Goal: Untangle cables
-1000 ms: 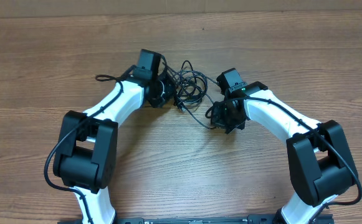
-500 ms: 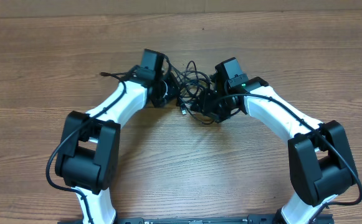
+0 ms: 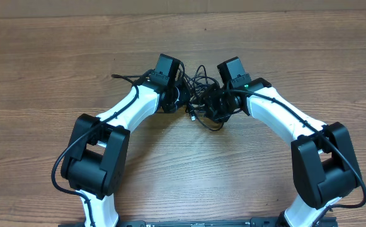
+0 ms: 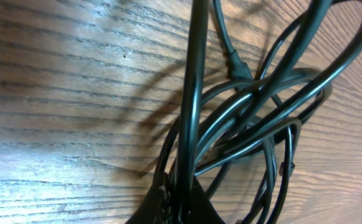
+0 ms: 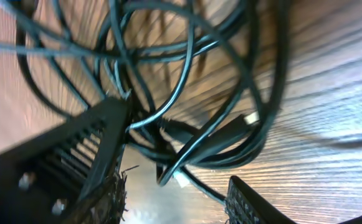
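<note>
My left gripper needs to pull the piece of cable up and left in the overhead view, away from the cable loops, and release it there in the air, well above the table.
The cables are a tangle of thin black cords on the wooden table, lying between my two grippers. My left gripper is at the tangle's left side. In the left wrist view my left gripper is shut on one strand, which runs taut straight up from the jaws, with loops of the cables beside it. My right gripper is at the tangle's right side. In the right wrist view it is open, with loops of the cables and a small plug hanging between its fingers.
The wooden table spreads out on all sides, with its back edge along the top of the overhead view. The left arm's own thicker black cable sticks out to the left of its wrist. Both arms bend inward and nearly meet.
My left gripper has moved right with its strand, bunching the tangle up against my right gripper. My right gripper moved left and up into the tangle, then stayed.
</note>
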Controlling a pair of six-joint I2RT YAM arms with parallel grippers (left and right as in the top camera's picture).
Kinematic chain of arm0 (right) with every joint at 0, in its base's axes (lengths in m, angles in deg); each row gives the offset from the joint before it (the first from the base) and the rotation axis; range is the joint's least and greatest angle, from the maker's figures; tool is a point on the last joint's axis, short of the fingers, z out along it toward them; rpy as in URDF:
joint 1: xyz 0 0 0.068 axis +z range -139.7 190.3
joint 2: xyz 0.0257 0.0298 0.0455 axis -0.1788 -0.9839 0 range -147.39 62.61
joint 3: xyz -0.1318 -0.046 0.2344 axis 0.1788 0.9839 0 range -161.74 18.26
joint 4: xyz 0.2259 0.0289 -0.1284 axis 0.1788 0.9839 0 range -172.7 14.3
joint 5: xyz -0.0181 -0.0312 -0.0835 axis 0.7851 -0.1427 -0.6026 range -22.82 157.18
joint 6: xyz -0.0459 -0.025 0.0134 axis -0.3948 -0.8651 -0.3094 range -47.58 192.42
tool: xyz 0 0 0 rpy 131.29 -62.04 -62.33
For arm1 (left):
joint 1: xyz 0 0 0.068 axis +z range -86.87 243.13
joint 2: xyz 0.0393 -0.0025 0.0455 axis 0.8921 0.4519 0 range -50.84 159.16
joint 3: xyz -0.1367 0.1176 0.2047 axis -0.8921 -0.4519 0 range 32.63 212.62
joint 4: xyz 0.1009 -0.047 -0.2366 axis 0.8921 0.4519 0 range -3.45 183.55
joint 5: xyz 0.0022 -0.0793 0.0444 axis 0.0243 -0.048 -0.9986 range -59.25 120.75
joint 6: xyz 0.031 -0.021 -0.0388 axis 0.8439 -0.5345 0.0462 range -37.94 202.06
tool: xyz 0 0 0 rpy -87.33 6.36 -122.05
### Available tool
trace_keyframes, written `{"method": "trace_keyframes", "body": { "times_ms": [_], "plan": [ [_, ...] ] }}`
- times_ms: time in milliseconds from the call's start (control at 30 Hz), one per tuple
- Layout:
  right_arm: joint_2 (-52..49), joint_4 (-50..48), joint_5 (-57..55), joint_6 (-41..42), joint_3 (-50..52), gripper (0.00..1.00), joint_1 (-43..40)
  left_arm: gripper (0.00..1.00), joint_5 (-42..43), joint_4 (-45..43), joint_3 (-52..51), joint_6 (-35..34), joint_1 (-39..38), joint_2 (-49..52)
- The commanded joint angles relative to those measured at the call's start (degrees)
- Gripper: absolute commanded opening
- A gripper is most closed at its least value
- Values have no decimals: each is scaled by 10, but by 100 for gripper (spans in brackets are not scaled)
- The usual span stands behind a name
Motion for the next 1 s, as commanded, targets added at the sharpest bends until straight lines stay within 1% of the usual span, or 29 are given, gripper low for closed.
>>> {"method": "trace_keyframes", "body": {
  "times_ms": [0,167,300,467,600,700,833,967],
  "plan": [
    [-2,2,-39,56,-13,51,2,4,23,-2,16,-23,-2,6],
    [-2,23,-106,56,-12,50,23,4,49,-1,16,-23,-2,5],
    [-2,25,-112,54,-8,51,40,4,54,-5,16,-23,-4,5],
    [-2,32,-130,53,10,51,63,4,94,-5,16,-28,7,3],
    [-2,67,-139,53,28,51,66,4,102,-5,16,-28,28,3],
    [-2,94,-151,49,38,51,66,4,123,-5,16,-33,46,3],
    [-2,107,-160,49,55,51,66,4,172,-5,16,-44,75,3],
    [-2,105,-189,49,63,52,66,4,210,-3,16,-31,94,3]
  ]
}}
